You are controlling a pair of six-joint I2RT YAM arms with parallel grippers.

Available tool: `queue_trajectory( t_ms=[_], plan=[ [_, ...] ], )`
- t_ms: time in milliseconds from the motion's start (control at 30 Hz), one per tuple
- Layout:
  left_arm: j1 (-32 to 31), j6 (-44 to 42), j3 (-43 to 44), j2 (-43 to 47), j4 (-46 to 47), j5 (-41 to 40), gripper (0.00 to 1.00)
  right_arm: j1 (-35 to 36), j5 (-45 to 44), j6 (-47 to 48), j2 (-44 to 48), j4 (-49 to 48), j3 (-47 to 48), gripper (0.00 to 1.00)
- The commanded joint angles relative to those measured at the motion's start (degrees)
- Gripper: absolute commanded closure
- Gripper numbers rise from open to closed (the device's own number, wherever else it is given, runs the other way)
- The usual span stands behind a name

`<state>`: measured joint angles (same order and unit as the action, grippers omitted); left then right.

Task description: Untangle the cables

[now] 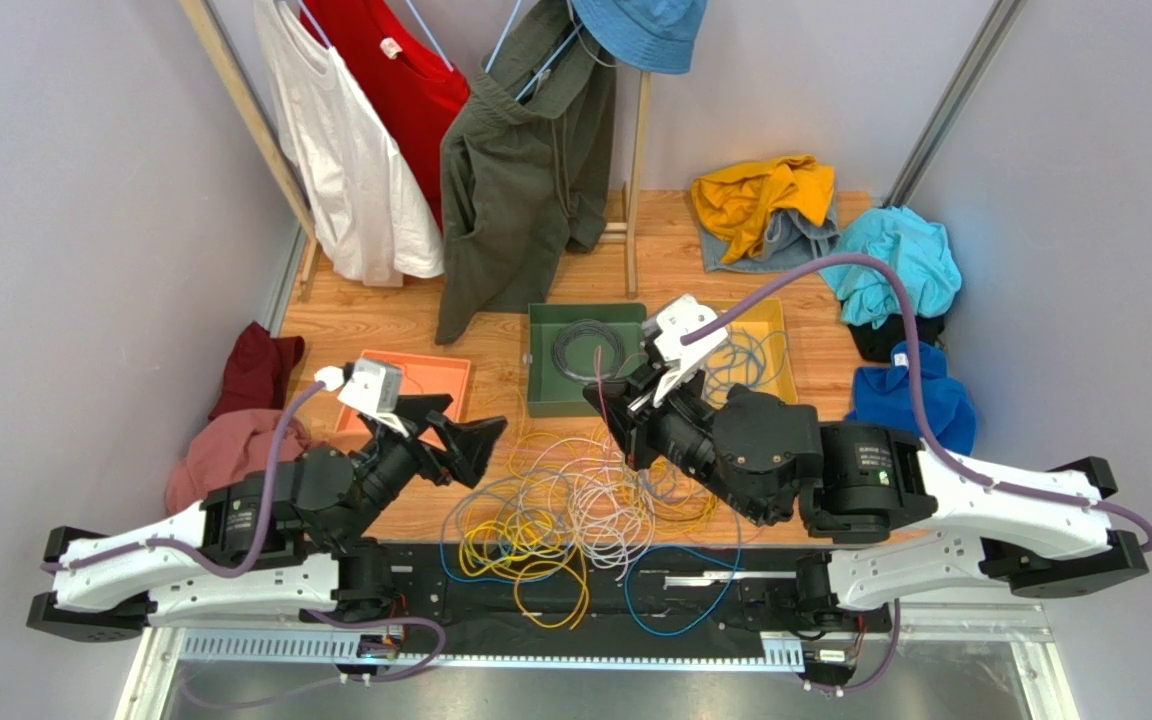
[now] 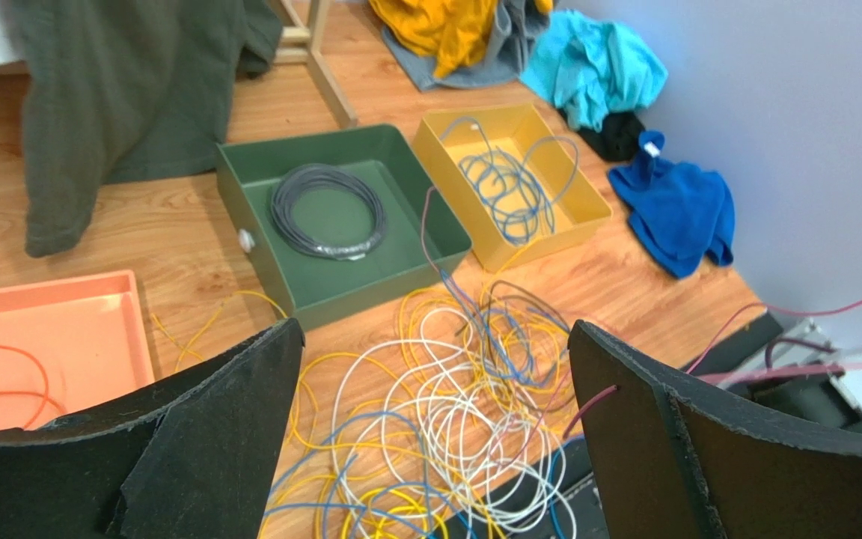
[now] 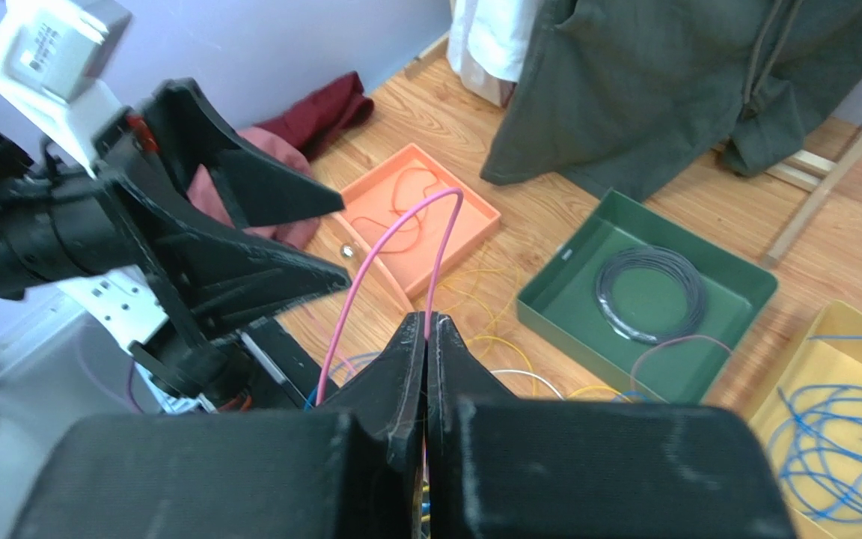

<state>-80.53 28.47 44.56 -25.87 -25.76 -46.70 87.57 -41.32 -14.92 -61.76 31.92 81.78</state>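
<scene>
The pink cable drops to the pile of cables below my left gripper, on the right in the top view, so my left gripper needs to go down to that side onto the cable next.
The cables (image 1: 582, 510) lie in a loose tangle of yellow, white and blue loops on the wooden table near its front edge, also seen in the left wrist view (image 2: 458, 404). My left gripper (image 1: 459, 443) hovers left of the pile, jaws wide open (image 2: 433, 335) and empty; a thin maroon strand (image 2: 591, 407) touches its right finger. My right gripper (image 1: 608, 402) sits above the pile's far side. It is shut (image 3: 425, 321) on a pink cable (image 3: 350, 288) that arches up from its tips.
Three trays stand behind the pile: orange (image 1: 420, 369) with an orange wire, green (image 1: 543, 360) with a grey coil, yellow (image 1: 772, 318) with blue cable. Clothes hang on a wooden rack (image 1: 633, 180) at the back. Heaps of clothes (image 1: 898, 270) lie right and left.
</scene>
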Motion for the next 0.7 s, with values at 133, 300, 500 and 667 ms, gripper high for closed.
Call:
queue_trajectory(
  t_ms=[133, 300, 500, 667],
  plan=[
    [-0.15, 2.29, -3.68, 6.7, -0.25, -9.28, 0.02, 0.15, -1.84, 7.79, -5.11, 10.59, 23.22, 1.0],
    [-0.15, 6.51, -7.19, 7.41, -3.33, -13.77, 0.01, 0.15, -0.96, 12.53, -11.36, 14.04, 44.32, 1.0],
    [-0.15, 5.38, -14.74, 10.92, 1.74, -15.18, 0.01, 0.15, 1.15, 14.21, -14.44, 14.22, 54.27, 1.0],
    [-0.15, 2.32, -20.2, 15.31, 7.37, -12.03, 0.01, 0.23, 1.86, 13.6, -12.6, 12.03, 51.47, 1.0]
  ],
)
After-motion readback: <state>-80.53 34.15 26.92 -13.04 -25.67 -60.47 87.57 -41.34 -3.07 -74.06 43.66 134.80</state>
